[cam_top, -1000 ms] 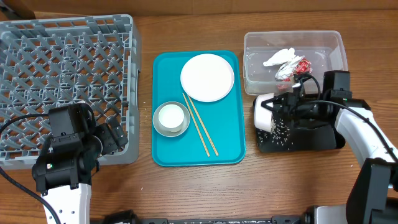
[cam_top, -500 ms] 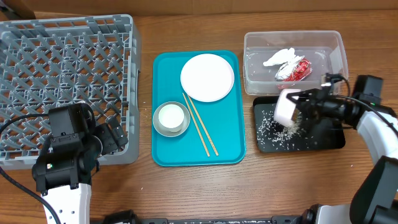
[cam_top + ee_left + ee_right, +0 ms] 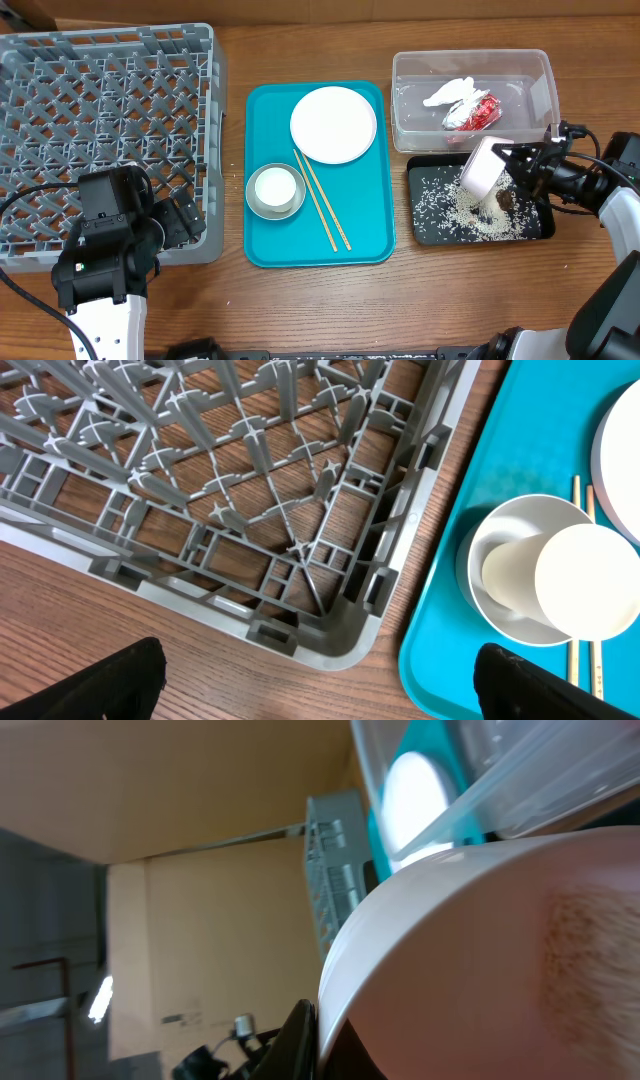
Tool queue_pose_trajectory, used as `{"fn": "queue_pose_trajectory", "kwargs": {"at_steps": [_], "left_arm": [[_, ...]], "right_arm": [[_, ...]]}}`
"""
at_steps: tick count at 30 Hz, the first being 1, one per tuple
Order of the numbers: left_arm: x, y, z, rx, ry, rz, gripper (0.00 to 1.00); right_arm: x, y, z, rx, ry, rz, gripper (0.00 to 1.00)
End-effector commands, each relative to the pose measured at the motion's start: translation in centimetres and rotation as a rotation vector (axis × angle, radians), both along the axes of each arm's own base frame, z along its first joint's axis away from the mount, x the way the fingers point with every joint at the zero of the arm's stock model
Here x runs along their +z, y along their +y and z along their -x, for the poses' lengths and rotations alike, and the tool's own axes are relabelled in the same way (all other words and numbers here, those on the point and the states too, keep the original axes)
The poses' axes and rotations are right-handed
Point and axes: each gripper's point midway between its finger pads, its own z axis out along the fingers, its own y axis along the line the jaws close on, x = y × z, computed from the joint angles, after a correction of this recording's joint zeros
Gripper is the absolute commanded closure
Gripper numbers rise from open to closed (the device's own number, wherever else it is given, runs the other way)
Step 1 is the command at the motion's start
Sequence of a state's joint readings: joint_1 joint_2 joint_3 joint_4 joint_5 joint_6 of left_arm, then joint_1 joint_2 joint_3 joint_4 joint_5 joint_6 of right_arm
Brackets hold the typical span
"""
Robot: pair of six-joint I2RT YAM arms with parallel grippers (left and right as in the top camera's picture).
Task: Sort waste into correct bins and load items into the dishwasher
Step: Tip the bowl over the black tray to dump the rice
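My right gripper needs to turn the bowl upright, carry it over next to the chopsticks, lower it and let it go, because the teal tray has an empty spot there.
My right gripper [image 3: 512,167] is shut on the rim of the small white-pink bowl [image 3: 480,166] and holds it tipped on its side over the black tray [image 3: 428,232]. The bowl fills the lower right part of the right wrist view [image 3: 480,950]. Loose rice [image 3: 452,206] and a brown lump [image 3: 503,199] lie in the black tray. The red-and-silver wrapper [image 3: 472,112] and the white tissue [image 3: 450,92] lie in the clear tub [image 3: 400,100]. The plate [image 3: 333,124], the chopsticks [image 3: 322,200] and the light grey bowl [image 3: 258,205] with the cup [image 3: 275,186] sit on the teal tray. My left gripper [image 3: 175,220] is open and empty at the dish rack's [image 3: 100,120] near right corner.
The teal tray [image 3: 370,235] lies between the rack and the bins. The left wrist view shows the rack corner [image 3: 330,630], the teal tray edge [image 3: 450,650] and the cup [image 3: 560,585] in the light grey bowl. The tub touches the black tray's far edge.
My right gripper has carried the tipped bowl from the black tray's left end to its middle. Rice now spreads along the tray, and the brown lump lies in it.
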State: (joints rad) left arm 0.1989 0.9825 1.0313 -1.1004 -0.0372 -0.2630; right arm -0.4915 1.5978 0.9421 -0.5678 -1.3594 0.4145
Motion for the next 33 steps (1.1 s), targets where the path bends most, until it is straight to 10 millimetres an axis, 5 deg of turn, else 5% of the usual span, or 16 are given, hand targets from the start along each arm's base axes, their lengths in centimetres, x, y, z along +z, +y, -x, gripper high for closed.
{"fn": "queue_pose_trajectory", "kwargs": {"at_steps": [1, 10, 27, 33], "left_arm": [[0.8, -0.1, -0.3, 0.01, -0.025, 0.013, 0.0], [0.7, -0.1, -0.2, 0.01, -0.022, 0.014, 0.0], [0.7, -0.1, -0.2, 0.01, -0.019, 0.014, 0.0], [0.7, -0.1, -0.2, 0.01, -0.019, 0.014, 0.0]], "right_arm": [[2.1, 0.3, 0.6, 0.04, -0.03, -0.128, 0.96], [3.2, 0.5, 1.0, 0.059, 0.043, -0.249, 0.96], [3.3, 0.5, 0.8, 0.068, -0.042, -0.196, 0.96], [-1.6, 1.2, 0.2, 0.021, 0.05, 0.068, 0.96]]}}
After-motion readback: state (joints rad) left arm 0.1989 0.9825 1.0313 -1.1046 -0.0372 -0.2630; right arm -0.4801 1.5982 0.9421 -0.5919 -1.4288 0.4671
